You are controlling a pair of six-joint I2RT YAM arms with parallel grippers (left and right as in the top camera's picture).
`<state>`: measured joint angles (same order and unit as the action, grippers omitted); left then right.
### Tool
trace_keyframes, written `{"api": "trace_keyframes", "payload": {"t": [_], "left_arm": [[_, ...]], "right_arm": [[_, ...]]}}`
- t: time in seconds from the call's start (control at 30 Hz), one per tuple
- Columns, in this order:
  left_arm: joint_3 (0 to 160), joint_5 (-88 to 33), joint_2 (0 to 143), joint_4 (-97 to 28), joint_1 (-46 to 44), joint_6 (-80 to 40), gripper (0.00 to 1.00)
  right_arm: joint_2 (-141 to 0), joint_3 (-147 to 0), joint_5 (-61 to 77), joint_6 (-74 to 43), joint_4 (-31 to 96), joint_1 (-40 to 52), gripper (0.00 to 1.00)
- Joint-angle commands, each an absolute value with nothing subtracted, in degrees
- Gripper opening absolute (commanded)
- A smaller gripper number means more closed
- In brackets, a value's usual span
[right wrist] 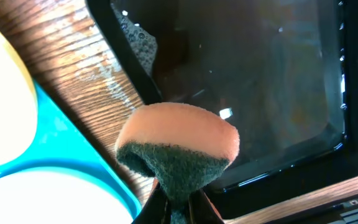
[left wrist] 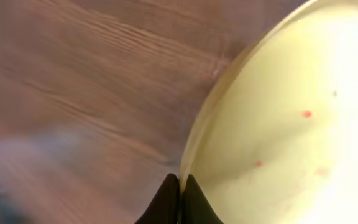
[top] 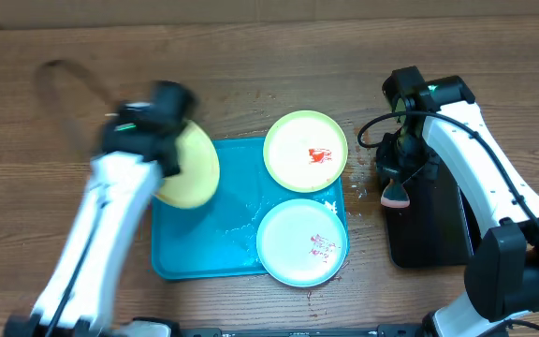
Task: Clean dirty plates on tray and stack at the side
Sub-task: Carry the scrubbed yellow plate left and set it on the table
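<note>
The left gripper lowers to the left in the overhead view next and releases the plate on bare wood, which lies empty below it on that side.
My left gripper is shut on the rim of a pale yellow plate with a few small red specks. In the overhead view this plate hangs tilted over the left end of the turquoise tray, and the arm is blurred. On the tray's right end lie a yellow-green plate with a red sauce smear and a light-blue plate with red marks. My right gripper is shut on an orange and green sponge, held at the black tray's left edge.
The black tray stands right of the turquoise tray, wet inside, with grey soap suds at its corner. Water drops lie on the wood between the two trays. Bare wooden table spreads left and behind.
</note>
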<state>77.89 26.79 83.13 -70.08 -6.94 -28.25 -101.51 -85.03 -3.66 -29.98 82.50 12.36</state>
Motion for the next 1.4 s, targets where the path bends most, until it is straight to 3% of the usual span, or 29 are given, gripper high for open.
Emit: {"api": "trace_keyframes", "payload": {"t": [0.0, 0.2, 0.3, 0.67, 1.17, 1.2, 1.27, 1.3, 1.37], "left_arm": [[78.9, 10.9, 76.8, -67.9, 5.4, -25.1, 0.04], [78.0, -1.6, 80.9, -63.2, 27.5, -19.4, 0.05], [77.9, -6.3, 86.4, -61.3, 34.0, -17.9, 0.05], [77.9, -8.3, 105.6, -53.8, 35.7, -18.2, 0.05], [77.9, 0.5, 113.1, -52.0, 38.3, -21.6, 0.04], [77.9, 0.4, 113.1, -52.0, 38.5, -21.6, 0.06], [77.9, 0.4, 113.1, -52.1, 38.6, -20.7, 0.34], [77.9, 0.4, 113.1, -52.2, 38.6, -20.0, 0.41], [77.9, 0.4, 113.1, -52.1, 38.5, -19.2, 0.33]], "right_arm": [[-99.7, -85.1, -2.2, -30.0, 82.3, 12.1, 0.04], [-99.7, -85.1, -1.6, -29.9, 82.4, 12.1, 0.04], [-99.7, -85.1, -1.3, -29.5, 82.3, 12.1, 0.04], [-99.7, -85.1, -1.2, -29.5, 83.9, 12.1, 0.04], [-99.7, -85.1, -1.2, -28.5, 85.8, 12.1, 0.04], [-99.7, -85.1, -1.2, -28.5, 85.8, 12.1, 0.04], [-99.7, -85.1, -1.2, -28.5, 85.7, 12.1, 0.04], [-99.7, -85.1, -1.2, -28.5, 85.6, 12.1, 0.04], [-99.7, -85.1, -1.2, -28.5, 85.4, 12.1, 0.04]]}}
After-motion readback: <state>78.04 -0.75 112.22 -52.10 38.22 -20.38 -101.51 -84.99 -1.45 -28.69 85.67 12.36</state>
